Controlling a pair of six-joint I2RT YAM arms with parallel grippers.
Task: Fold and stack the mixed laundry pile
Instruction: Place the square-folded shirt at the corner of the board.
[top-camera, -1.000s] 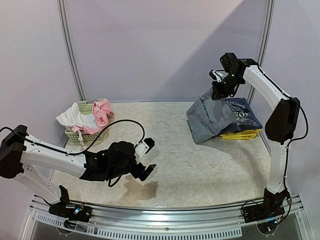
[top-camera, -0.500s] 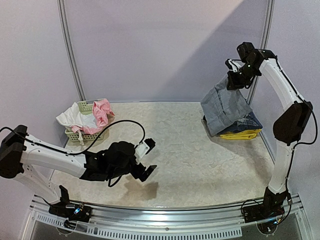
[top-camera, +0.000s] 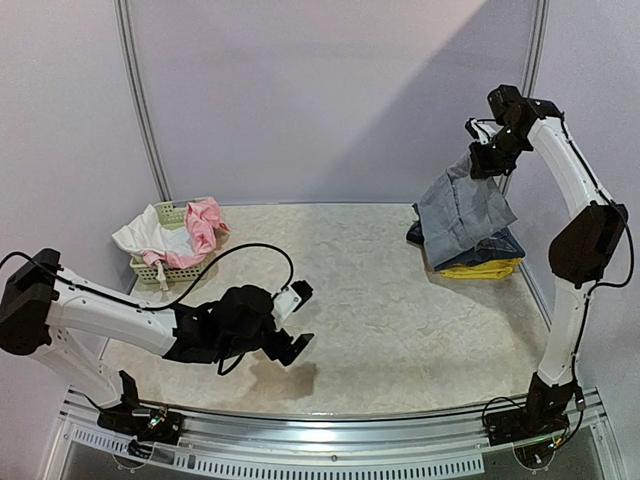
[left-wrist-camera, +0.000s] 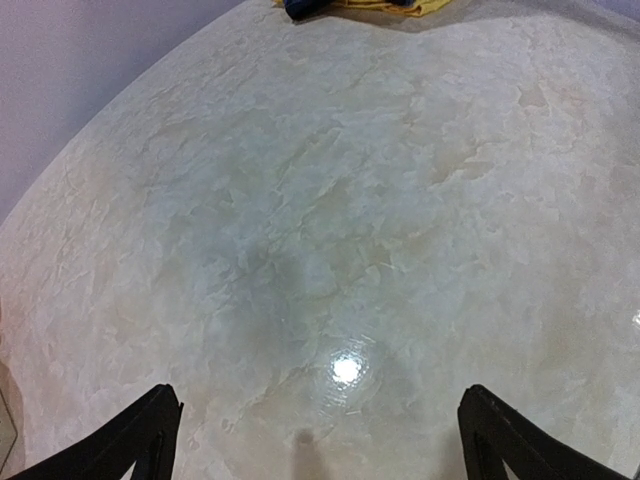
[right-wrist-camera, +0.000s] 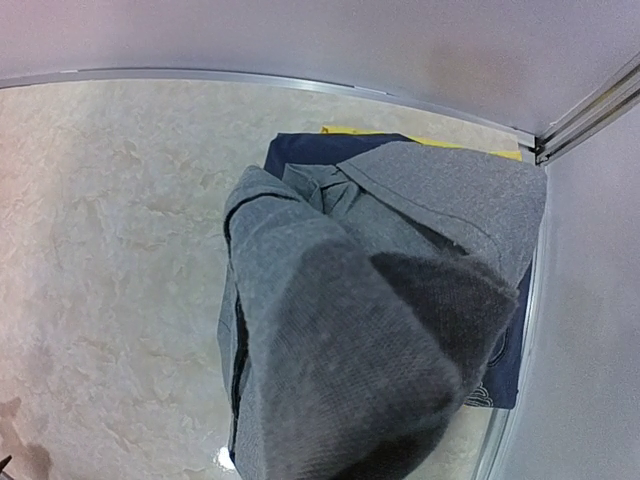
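Note:
The grey shirt's lower end hangs over the navy tee, and the top of the shirt is raised, so my right gripper will next move down toward the stack's edge by the corner post (right-wrist-camera: 515, 190).
High at the back right, my right gripper (top-camera: 484, 160) is shut on the top of the grey shirt (top-camera: 460, 212). The shirt hangs folded, its lower end draped over a navy printed tee (top-camera: 500, 246) and a yellow piece (top-camera: 482, 268). In the right wrist view the grey shirt fills the middle of the frame and hides the fingers, with the navy tee (right-wrist-camera: 298, 152) below it. My left gripper (top-camera: 293, 318) hovers open low over bare tabletop at the front left, nothing between its fingertips (left-wrist-camera: 150, 430). Pink (top-camera: 206, 224) and white (top-camera: 148, 238) pieces lie on the basket.
A pale-green lattice basket (top-camera: 168, 271) stands at the left edge of the table. The back wall and a metal corner post (top-camera: 528, 70) are close behind the right arm. The table's right edge (top-camera: 530, 285) runs just past the stacked clothes.
My right gripper has carried the grey shirt rightward and up, so the shirt now hangs over the navy tee and yellow piece. The left arm has barely moved.

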